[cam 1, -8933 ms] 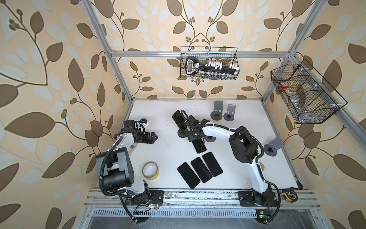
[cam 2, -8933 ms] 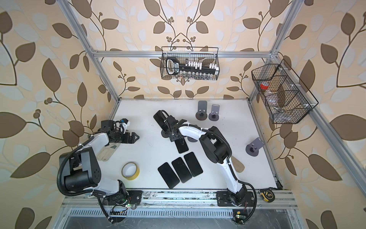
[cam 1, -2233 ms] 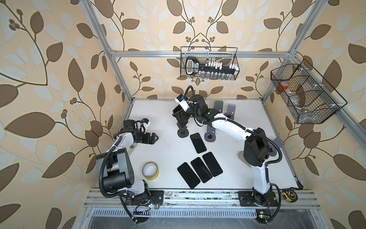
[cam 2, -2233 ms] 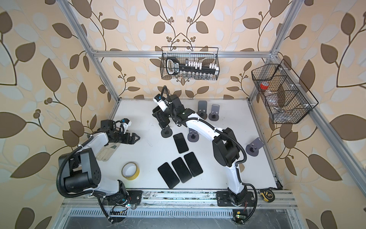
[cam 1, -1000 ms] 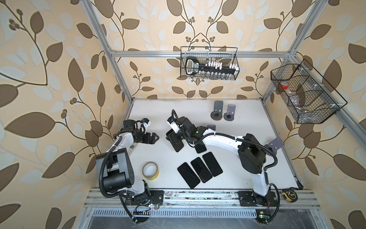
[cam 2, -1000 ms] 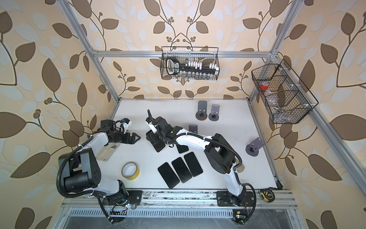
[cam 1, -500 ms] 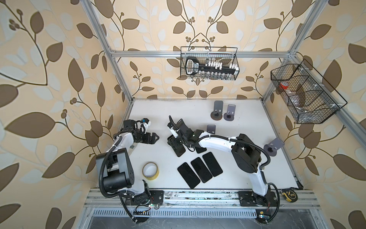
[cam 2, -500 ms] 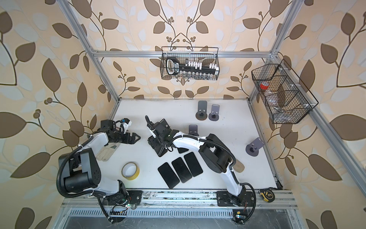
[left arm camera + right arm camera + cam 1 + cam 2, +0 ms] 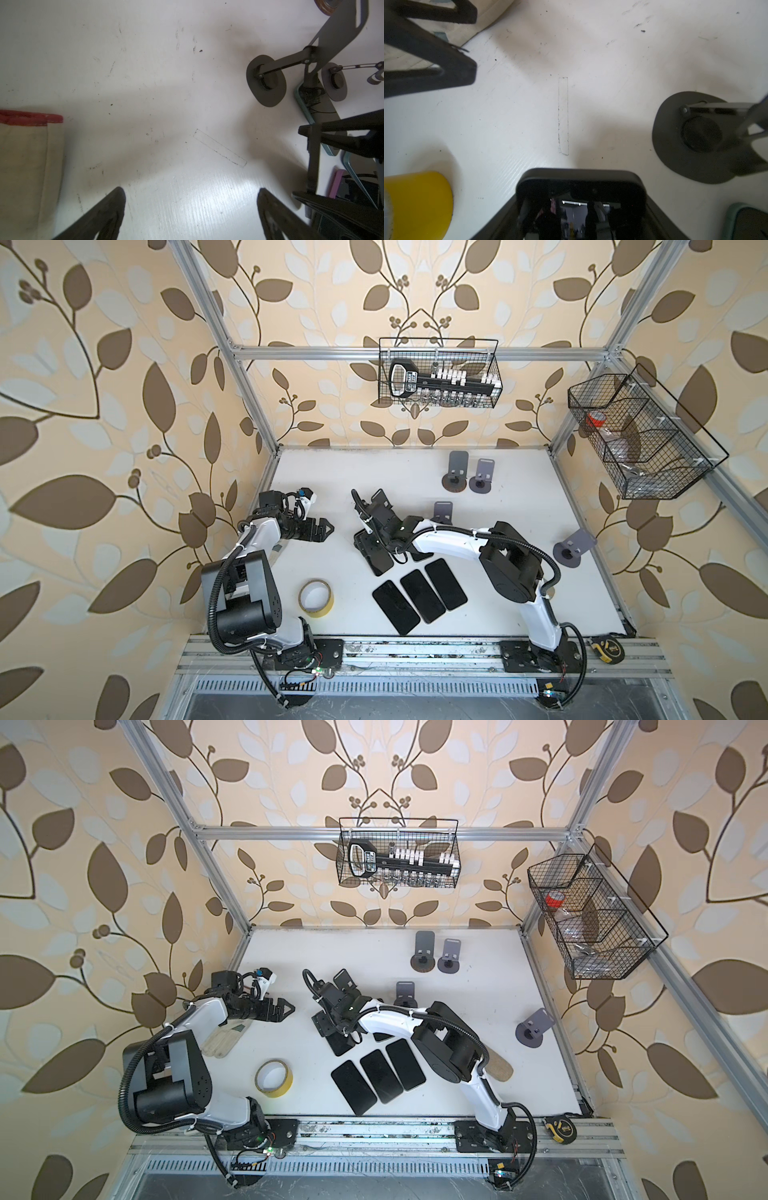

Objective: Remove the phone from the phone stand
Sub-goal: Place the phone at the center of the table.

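Next, my right gripper lowers to the bare table just beyond the row of flat phones and releases the black phone, since that part of the table lies clear.
My right gripper (image 9: 368, 542) (image 9: 580, 209) is shut on a black phone (image 9: 379, 563) (image 9: 579, 182), gripping it by its long sides. The phone hangs low over the white table, just behind the left end of a row of flat phones; I cannot tell whether it touches the table. The dark phone stand (image 9: 381, 501) (image 9: 675, 143) stands empty a little behind the gripper. My left gripper (image 9: 326, 529) (image 9: 191, 193) is open above bare table at the left, with nothing between its fingers.
Three black phones (image 9: 419, 596) lie side by side near the front, another (image 9: 420, 556) sits half under my right arm. A yellow tape roll (image 9: 316, 598) lies front left. Empty stands (image 9: 457, 472) (image 9: 575, 549) and a glove (image 9: 222, 1042) ring the area.
My right gripper has carried the phone off the stand, down and toward the front, and over the last second lowered it a little further. The left arm has stayed still.
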Controlling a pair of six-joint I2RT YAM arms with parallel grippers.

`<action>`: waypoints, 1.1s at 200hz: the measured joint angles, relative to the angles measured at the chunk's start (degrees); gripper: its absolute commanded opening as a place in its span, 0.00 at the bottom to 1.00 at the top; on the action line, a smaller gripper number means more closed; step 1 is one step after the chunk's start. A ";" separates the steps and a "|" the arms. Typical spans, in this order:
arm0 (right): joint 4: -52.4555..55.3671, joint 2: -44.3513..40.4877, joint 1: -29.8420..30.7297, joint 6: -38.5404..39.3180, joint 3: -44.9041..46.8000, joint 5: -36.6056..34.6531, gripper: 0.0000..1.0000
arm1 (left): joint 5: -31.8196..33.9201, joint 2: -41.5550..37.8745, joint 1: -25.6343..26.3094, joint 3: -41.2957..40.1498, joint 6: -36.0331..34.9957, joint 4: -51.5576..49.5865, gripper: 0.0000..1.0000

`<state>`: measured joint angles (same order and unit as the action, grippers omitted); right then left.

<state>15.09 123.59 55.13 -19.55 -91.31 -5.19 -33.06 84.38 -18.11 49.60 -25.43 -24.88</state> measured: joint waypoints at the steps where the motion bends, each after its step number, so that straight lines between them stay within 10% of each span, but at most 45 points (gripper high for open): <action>1: 0.02 0.04 0.00 -0.02 0.00 0.00 0.53 | -0.02 0.00 0.00 0.00 0.00 0.00 0.99; 220: 3.76 4.00 0.68 -2.08 -0.66 -3.45 0.63 | -0.02 0.11 0.00 0.00 0.00 -0.15 0.99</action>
<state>18.85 127.59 55.81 -21.63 -91.96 -8.64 -33.08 84.49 -18.11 49.60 -25.43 -25.04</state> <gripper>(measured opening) 0.722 0.990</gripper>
